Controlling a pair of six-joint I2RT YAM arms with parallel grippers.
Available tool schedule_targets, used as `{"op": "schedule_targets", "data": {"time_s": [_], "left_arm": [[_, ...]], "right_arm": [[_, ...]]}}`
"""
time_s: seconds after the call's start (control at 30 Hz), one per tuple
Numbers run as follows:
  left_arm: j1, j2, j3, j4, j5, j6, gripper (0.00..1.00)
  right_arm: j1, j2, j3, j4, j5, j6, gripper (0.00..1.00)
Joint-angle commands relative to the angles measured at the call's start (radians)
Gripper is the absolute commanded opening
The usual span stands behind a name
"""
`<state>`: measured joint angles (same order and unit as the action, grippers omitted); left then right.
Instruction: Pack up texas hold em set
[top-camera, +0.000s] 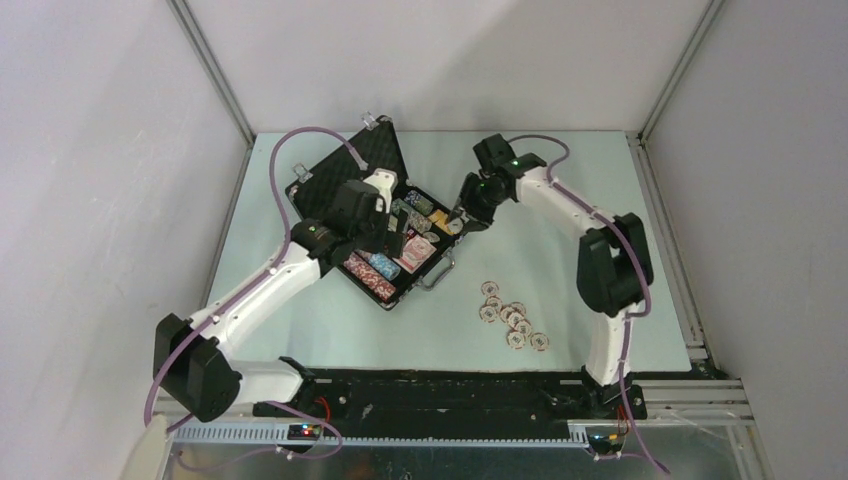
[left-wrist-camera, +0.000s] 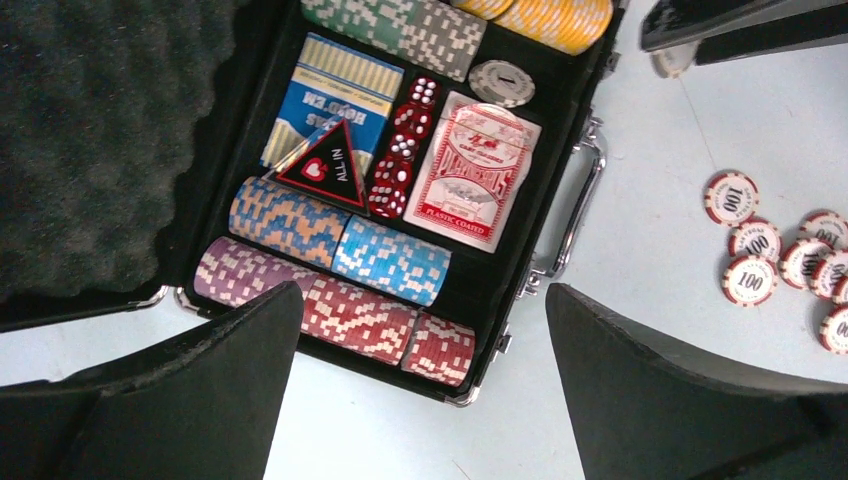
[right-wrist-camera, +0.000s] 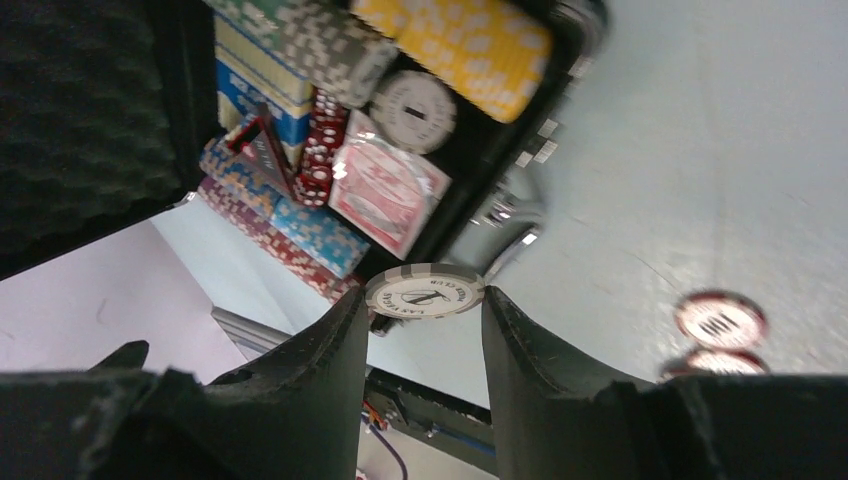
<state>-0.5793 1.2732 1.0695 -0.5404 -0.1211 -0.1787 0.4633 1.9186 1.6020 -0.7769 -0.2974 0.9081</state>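
Observation:
The right gripper moves over the tray next and down beside the matching flat grey chip, which lies between the yellow chips and red deck (left-wrist-camera: 470, 175).
The black case (top-camera: 332, 172) lies open on the table, with its foam lid (left-wrist-camera: 90, 130) folded back. Its tray holds rows of multicoloured poker chips (left-wrist-camera: 385, 262), a blue card deck (left-wrist-camera: 325, 100), a red card deck (left-wrist-camera: 470, 175) and small red dice (left-wrist-camera: 403, 150). My left gripper (left-wrist-camera: 422, 292) hangs open above the tray's near corner with nothing between its fingers. By the tray's handle side, my right gripper (right-wrist-camera: 424, 300) is shut on a grey-and-white chip (right-wrist-camera: 424, 290), held by its edges at the fingertips. In the overhead view that right gripper (top-camera: 458, 222) is next to the yellow chips.
Several loose red-and-white 100 chips (top-camera: 512, 318) lie on the table right of the case, also in the left wrist view (left-wrist-camera: 748, 278). A silver handle (left-wrist-camera: 580, 200) sticks out from the case's side. A black ALL IN triangle (left-wrist-camera: 325, 165) and a flat grey chip (left-wrist-camera: 501, 83) rest in the tray.

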Motion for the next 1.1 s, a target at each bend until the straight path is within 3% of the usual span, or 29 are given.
{"op": "schedule_targets", "data": {"time_s": [0.0,0.17,0.5,0.77,1.07], "left_arm": [[0.022,-0.035,-0.005,-0.009,-0.057,-0.034,0.98],[0.031,-0.056,-0.025,-0.018,-0.066,-0.049,0.98],[0.037,-0.086,-0.054,-0.03,-0.066,-0.037,0.98],[0.037,-0.065,-0.044,-0.016,-0.054,-0.037,0.98],[0.014,0.025,0.007,0.023,0.0,-0.017,0.98]], "right_arm": [[0.051,0.097,0.151,0.002,-0.034,-0.022,0.38],[0.076,0.207,0.257,-0.007,-0.034,-0.022,0.39],[0.081,0.307,0.281,0.049,-0.038,-0.006,0.42],[0.084,0.317,0.308,0.05,-0.06,-0.035,0.82],[0.005,0.124,0.175,0.036,-0.025,-0.119,0.73]]}}
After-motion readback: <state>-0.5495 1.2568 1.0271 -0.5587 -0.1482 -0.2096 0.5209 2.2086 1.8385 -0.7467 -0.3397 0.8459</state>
